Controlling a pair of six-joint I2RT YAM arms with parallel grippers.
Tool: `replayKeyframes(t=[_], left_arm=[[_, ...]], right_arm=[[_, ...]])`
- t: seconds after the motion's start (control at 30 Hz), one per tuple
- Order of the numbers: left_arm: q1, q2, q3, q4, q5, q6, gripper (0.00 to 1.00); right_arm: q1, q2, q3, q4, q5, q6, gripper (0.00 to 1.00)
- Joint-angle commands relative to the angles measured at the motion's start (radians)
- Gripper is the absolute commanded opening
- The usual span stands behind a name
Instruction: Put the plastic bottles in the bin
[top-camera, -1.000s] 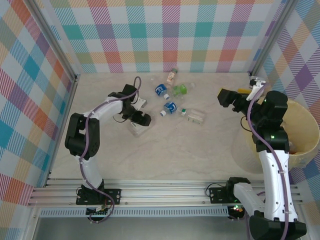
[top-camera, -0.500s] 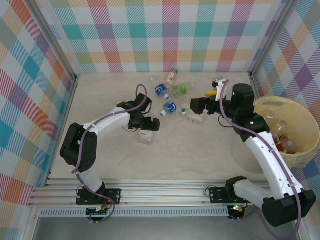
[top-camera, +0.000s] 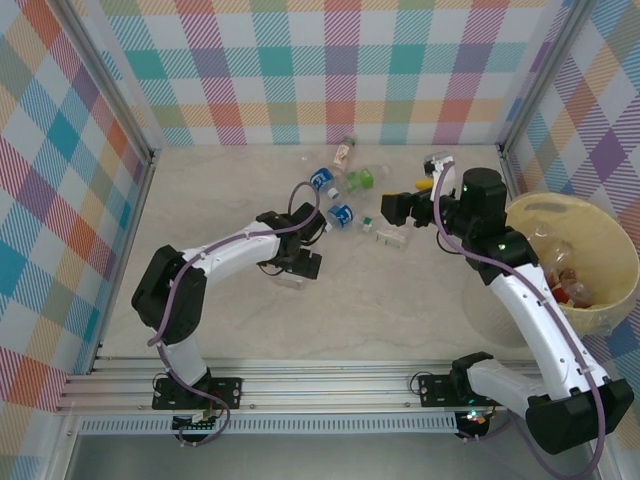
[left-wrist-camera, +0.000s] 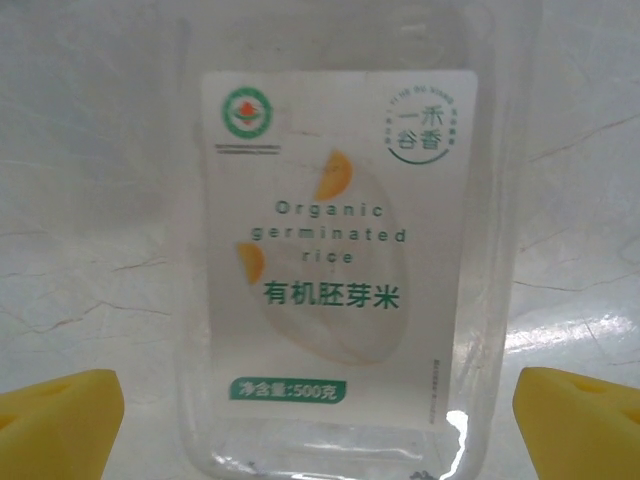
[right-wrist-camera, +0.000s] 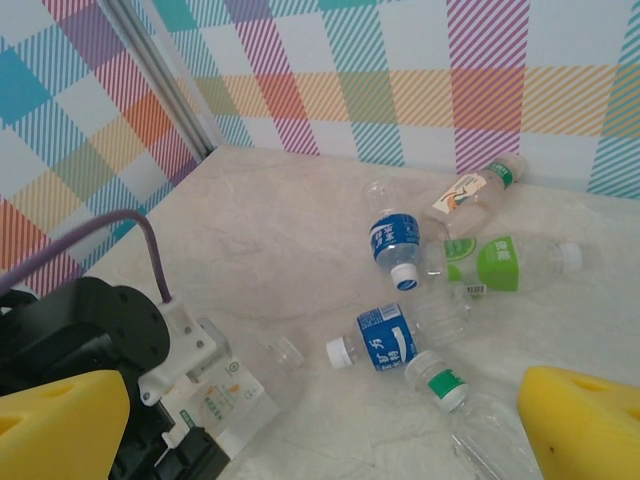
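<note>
The open yellow fingers of my left gripper should go down next on either side of the clear square bottle (top-camera: 289, 279), and then they should close across it.
A clear square plastic bottle (left-wrist-camera: 335, 260) with a white "Organic germinated rice" label lies on the table between the yellow fingertips (left-wrist-camera: 60, 425) of my left gripper (left-wrist-camera: 320, 430). That gripper is open and straddles the bottle's base. From above, the left gripper (top-camera: 303, 262) sits over this bottle (top-camera: 289, 279). My right gripper (top-camera: 397, 208) is open and holds nothing. It hovers over a cluster of bottles: two blue-labelled (right-wrist-camera: 395, 240) (right-wrist-camera: 385, 338), one green-labelled (right-wrist-camera: 500, 262), one orange-and-white (right-wrist-camera: 470, 192) and one green-banded (right-wrist-camera: 440, 380). The pale-yellow bin (top-camera: 600, 312) stands at the right with several bottles inside.
Checked walls close off the back and both sides, with metal posts in the corners. The left arm's black wrist (right-wrist-camera: 85, 335) and purple cable lie just left of the bottle cluster. Bare marble tabletop (top-camera: 380, 310) stretches between the bottles and the near rail.
My right arm swung from over the bin leftward to above the bottles, then held still. My left gripper moved right and nearer, settling around the white-labelled bottle.
</note>
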Motion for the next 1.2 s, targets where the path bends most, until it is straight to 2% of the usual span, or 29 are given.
replayKeyframes(t=[0.0, 0.27, 0.47, 0.67, 0.8, 0.9, 1.07, 1.17], left_arm=[[-0.002, 0.040, 0.004, -0.008, 0.064, 0.026, 1.00], [0.004, 0.113, 0.007, -0.007, 0.042, 0.030, 1.00], [0.003, 0.104, -0.027, 0.036, 0.027, 0.040, 0.76], [0.003, 0.079, -0.046, 0.075, 0.030, 0.049, 0.64], [0.003, -0.007, -0.082, 0.154, 0.044, 0.058, 0.60], [0.003, -0.096, -0.126, 0.260, 0.076, 0.078, 0.58], [0.003, -0.205, -0.171, 0.405, 0.113, 0.108, 0.53], [0.001, -0.257, -0.180, 0.467, 0.138, 0.134, 0.51]], right_arm=[[0.007, -0.025, 0.000, 0.040, 0.024, -0.015, 1.00], [0.009, -0.035, 0.000, 0.028, 0.031, -0.014, 1.00], [0.009, -0.032, -0.006, 0.039, 0.043, -0.004, 1.00], [0.009, -0.030, -0.027, 0.078, 0.011, 0.038, 1.00], [0.009, -0.016, -0.035, 0.084, -0.006, 0.085, 1.00], [0.009, 0.014, -0.034, 0.085, -0.083, 0.102, 1.00], [0.010, 0.079, -0.020, 0.092, -0.110, 0.177, 1.00], [0.010, 0.127, 0.008, 0.085, -0.168, 0.208, 1.00]])
